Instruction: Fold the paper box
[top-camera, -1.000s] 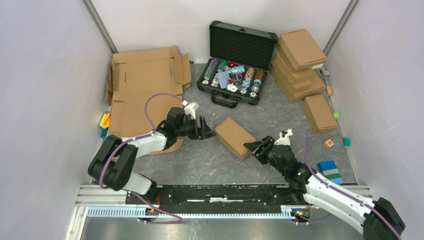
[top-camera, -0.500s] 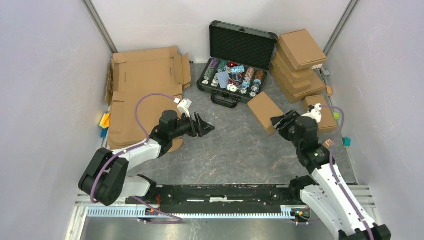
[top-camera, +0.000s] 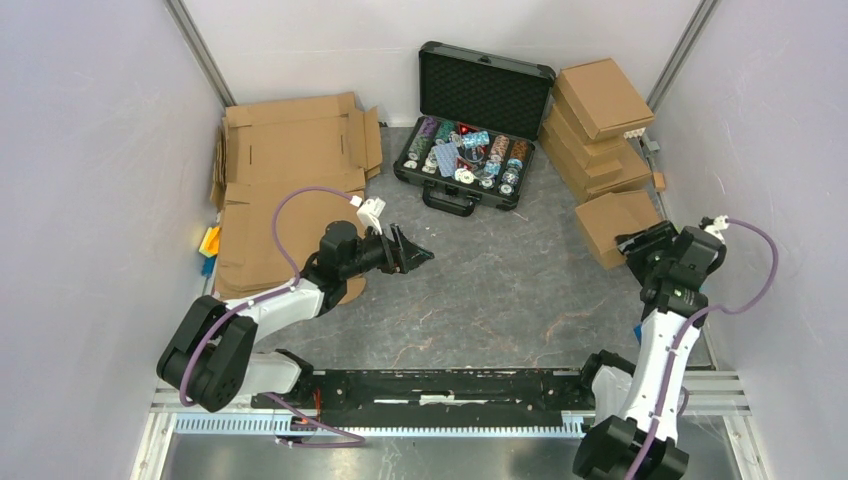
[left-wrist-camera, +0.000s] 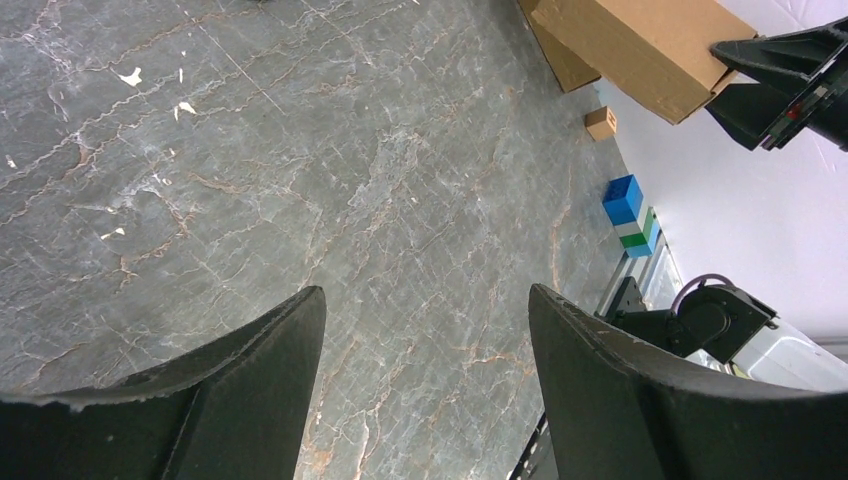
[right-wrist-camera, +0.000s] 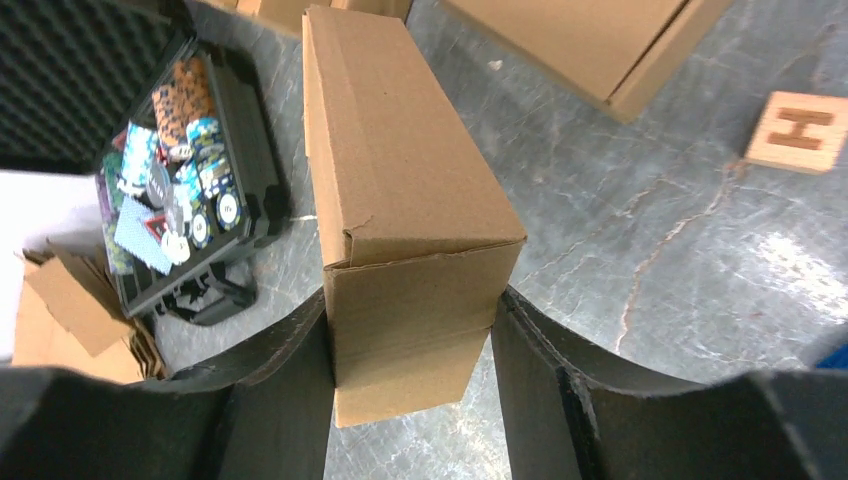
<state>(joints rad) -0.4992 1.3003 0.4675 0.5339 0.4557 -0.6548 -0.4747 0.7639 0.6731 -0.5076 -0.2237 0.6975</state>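
Note:
My right gripper moves to the right in the top view, turning, then down over the nearby folded box to release next, since the held box is closed.
The paper box (top-camera: 610, 222) is a closed brown cardboard box, held off the table at the right, next to the pile of folded boxes. My right gripper (top-camera: 640, 246) is shut on its near end; in the right wrist view the fingers (right-wrist-camera: 300, 380) press both side walls of the box (right-wrist-camera: 400, 170). My left gripper (top-camera: 420, 256) hovers left of centre above the grey table, open, with only bare table between its fingertips (left-wrist-camera: 425, 295). The left wrist view shows the box (left-wrist-camera: 640, 45) far off at its top right.
An open black case (top-camera: 470, 150) of poker chips stands at the back centre. Folded boxes (top-camera: 600, 120) are piled at the back right, with another (right-wrist-camera: 590, 40) lying close to the held box. Flat cardboard sheets (top-camera: 290, 170) cover the left. A wooden H block (right-wrist-camera: 797, 130) and coloured blocks (left-wrist-camera: 628, 212) lie at the right.
My right arm has swung the box from the table's middle to the right, beside the pile. My left gripper rose a little and stayed open.

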